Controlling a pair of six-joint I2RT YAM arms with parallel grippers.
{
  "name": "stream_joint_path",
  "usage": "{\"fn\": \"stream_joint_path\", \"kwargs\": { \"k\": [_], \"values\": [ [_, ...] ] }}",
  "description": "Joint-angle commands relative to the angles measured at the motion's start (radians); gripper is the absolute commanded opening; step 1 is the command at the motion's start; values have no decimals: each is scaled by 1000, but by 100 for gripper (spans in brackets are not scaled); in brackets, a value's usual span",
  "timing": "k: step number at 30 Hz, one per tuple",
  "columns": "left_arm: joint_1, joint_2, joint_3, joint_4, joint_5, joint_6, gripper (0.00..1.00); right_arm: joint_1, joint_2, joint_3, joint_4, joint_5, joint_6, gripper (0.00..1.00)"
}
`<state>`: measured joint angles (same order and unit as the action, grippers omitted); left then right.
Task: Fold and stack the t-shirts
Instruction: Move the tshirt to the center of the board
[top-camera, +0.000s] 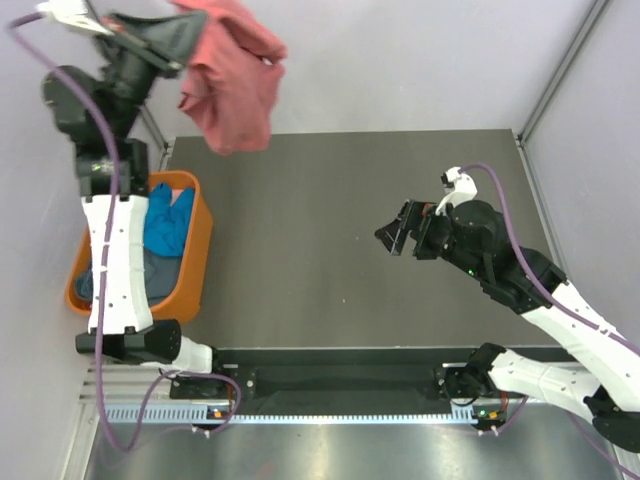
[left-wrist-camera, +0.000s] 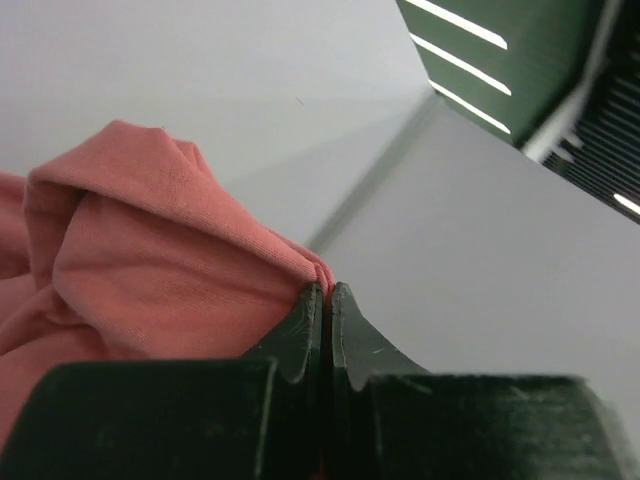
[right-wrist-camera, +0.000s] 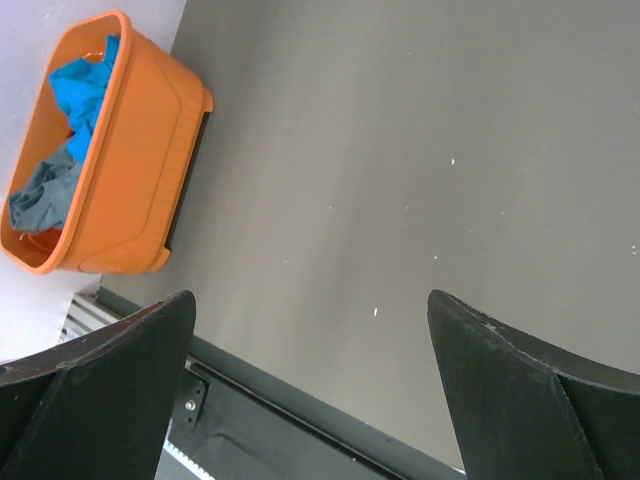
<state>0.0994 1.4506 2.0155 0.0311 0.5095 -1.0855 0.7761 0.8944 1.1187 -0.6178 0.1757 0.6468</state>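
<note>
The left gripper moves the salmon-pink t-shirt back, toward the right in the top view, and down next, to release it onto the dark table mat's bare middle.
High at the back left, my left gripper (top-camera: 178, 60) is shut on a bunch of the salmon-pink t-shirt (top-camera: 232, 80), which hangs in the air over the table's far left corner. In the left wrist view the jaws (left-wrist-camera: 328, 290) pinch the pink cloth (left-wrist-camera: 140, 260) at their tips. A bright blue t-shirt (top-camera: 168, 220) and a slate grey-blue t-shirt (top-camera: 158, 275) lie in the orange tub (top-camera: 198, 250). My right gripper (top-camera: 396, 232) hovers open above the table's right half, nothing between its fingers (right-wrist-camera: 120, 390).
The orange tub (right-wrist-camera: 140, 170) stands on the dark table mat (top-camera: 340, 250) at its left edge. The left arm's white link crosses over the tub. A metal frame post (top-camera: 560, 70) runs along the back right.
</note>
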Motion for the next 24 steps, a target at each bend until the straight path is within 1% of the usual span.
{"fn": "stream_joint_path", "kwargs": {
  "k": [1,2,4,5,6,7,8,10,11,14,15,16,17,19,20,21,22,24],
  "values": [
    [-182,42,19,50,69,33,0,-6,-15,-3,20,24,-10,100],
    [-257,45,-44,49,98,39,0,-6,-14,-5,15,25,-12,100],
    [-329,36,-139,30,130,67,0,-6,-20,-13,6,39,-9,100],
    [-396,27,-253,6,139,119,0,-6,-22,-16,-11,50,-7,100],
    [-427,16,-315,-23,136,151,0,-8,-29,-25,-22,83,-4,100],
    [-456,-1,-378,-96,132,180,0,-9,-32,-31,-34,102,8,100],
    [-508,-10,-509,-117,121,228,0,-11,-37,-37,-54,123,13,100],
    [-553,-39,-640,-131,121,263,0,-15,-52,-62,-72,182,30,100],
    [-585,-50,-743,-184,104,300,0,-20,-57,-71,-89,201,37,100],
    [-635,-108,-865,-346,-86,392,0,-38,-66,-108,-102,255,68,100],
    [-645,-127,-895,-409,-129,406,5,-44,-66,-129,-100,260,77,100],
    [-652,-166,-928,-431,-184,424,13,-63,-61,-141,-99,257,94,100],
    [-656,-183,-980,-453,-201,430,24,-72,-58,-151,-86,249,102,100],
    [-658,-247,-1017,-522,-248,449,31,-99,-37,-181,-66,214,120,100],
    [-658,-268,-1040,-539,-270,452,41,-110,-28,-209,-34,200,123,100],
    [-659,-289,-1046,-580,-291,457,45,-121,-2,-221,-20,182,132,100],
    [-659,-320,-1049,-598,-334,467,47,-155,14,-232,-11,173,140,98],
    [-659,-338,-1052,-635,-368,473,51,-198,64,-269,30,125,148,94]
  ]
}}
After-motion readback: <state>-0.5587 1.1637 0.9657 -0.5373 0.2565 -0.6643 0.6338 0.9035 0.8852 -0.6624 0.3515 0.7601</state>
